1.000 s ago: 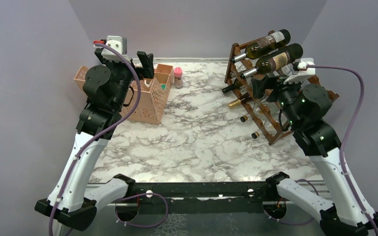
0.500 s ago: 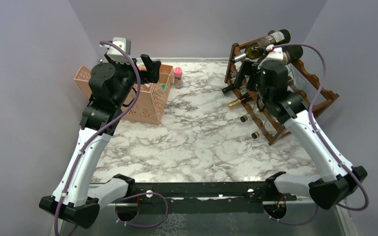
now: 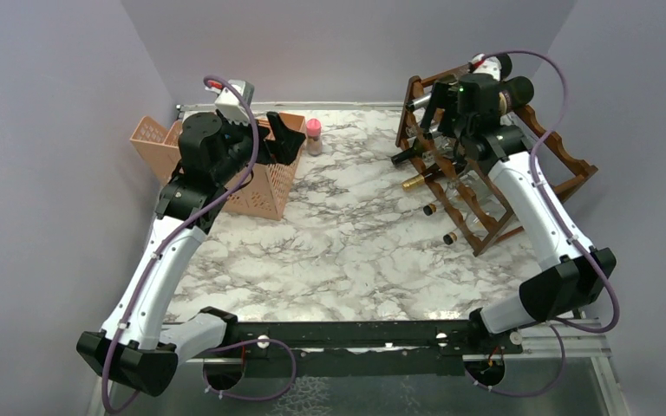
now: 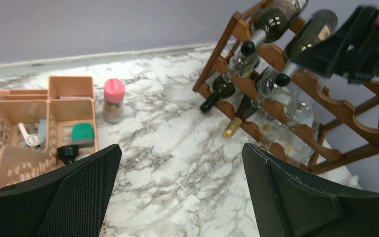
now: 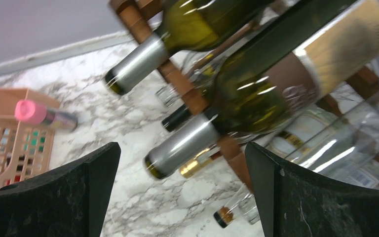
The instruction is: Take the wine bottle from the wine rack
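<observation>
I will next turn my right gripper and move it to the right in the top view, onto the nearer bottle's labelled body [image 3: 511,98] [image 5: 343,47], because its fingers face the bottle's neck.
The dark reddish-brown wine rack [image 3: 577,163] stands at the back right with several bottles lying in it. On its top tiers lie two dark green wine bottles with silver foil necks, the upper one [image 5: 138,64] and the nearer one with a tan label [image 5: 256,94]. My right gripper [image 5: 180,150] is open in front of the nearer bottle's neck, which shows between the fingers without touching them. In the top view my right gripper [image 3: 438,108] hovers at the rack's upper front. My left gripper [image 3: 282,139] hangs open over the organiser, holding nothing.
A peach-pink lattice organiser [image 3: 264,178] with small items stands at the back left. Beside it is a pink-capped jar [image 3: 314,134]. Lower rack tiers hold a gold-capped bottle [image 3: 416,181] and clear glass bottles. The table [image 3: 347,251] is marble. Purple walls close in on three sides.
My right arm swung up and left from beside the rack to the top tier's bottle necks. My left arm shifted right over the organiser. Both grippers stayed open.
</observation>
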Motion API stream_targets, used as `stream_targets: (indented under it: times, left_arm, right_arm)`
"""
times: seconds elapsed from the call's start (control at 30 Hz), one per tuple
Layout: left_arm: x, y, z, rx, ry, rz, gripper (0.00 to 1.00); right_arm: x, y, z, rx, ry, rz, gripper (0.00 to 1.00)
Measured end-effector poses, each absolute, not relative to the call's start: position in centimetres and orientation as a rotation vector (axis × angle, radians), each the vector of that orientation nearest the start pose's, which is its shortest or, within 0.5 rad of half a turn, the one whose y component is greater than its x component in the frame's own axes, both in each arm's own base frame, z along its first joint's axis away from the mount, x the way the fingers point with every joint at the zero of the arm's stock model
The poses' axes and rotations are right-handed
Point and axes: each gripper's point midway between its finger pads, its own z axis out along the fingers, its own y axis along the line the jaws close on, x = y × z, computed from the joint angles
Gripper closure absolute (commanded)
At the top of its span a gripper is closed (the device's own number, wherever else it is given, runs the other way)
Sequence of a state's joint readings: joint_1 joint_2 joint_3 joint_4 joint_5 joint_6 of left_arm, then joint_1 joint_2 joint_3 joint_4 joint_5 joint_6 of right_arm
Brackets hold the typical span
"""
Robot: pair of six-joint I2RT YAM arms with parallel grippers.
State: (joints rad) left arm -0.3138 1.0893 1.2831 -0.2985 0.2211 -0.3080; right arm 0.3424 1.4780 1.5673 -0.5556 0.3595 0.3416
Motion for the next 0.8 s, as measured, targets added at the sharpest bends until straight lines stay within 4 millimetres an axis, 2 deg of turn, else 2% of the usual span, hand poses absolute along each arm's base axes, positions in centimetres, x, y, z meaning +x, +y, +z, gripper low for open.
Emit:
stream_targets:
  times: [0.13, 0.23, 0.37, 0.43, 0.63, 0.8]
  left_arm:
    - [32.5, -17.0, 36.8, 0.206, 1.767, -0.709, 0.01]
    - [32.1, -17.4, 35.9, 0.219, 1.797, -0.732, 0.01]
    - [31.9, -17.6, 35.7, 0.234, 1.806, -0.748, 0.01]
    - [31.8, -17.7, 35.7, 0.237, 1.806, -0.751, 0.01]
    - [31.5, -17.8, 35.6, 0.247, 1.809, -0.762, 0.01]
    - [31.1, -17.7, 35.1, 0.249, 1.82, -0.767, 0.01]
  right_arm:
    - [43.7, 6.8, 32.2, 0.315, 1.983, 0.062, 0.0]
    - [44.1, 6.5, 33.6, 0.326, 1.957, 0.081, 0.0]
    - [44.1, 6.4, 35.5, 0.35, 1.918, 0.101, 0.0]
    - [44.1, 5.7, 36.0, 0.387, 1.906, 0.107, 0.0]
    - [44.5, 0.2, 35.8, 0.583, 1.872, 0.096, 0.0]
    - [44.9, -2.8, 35.3, 0.703, 1.857, 0.15, 0.0]
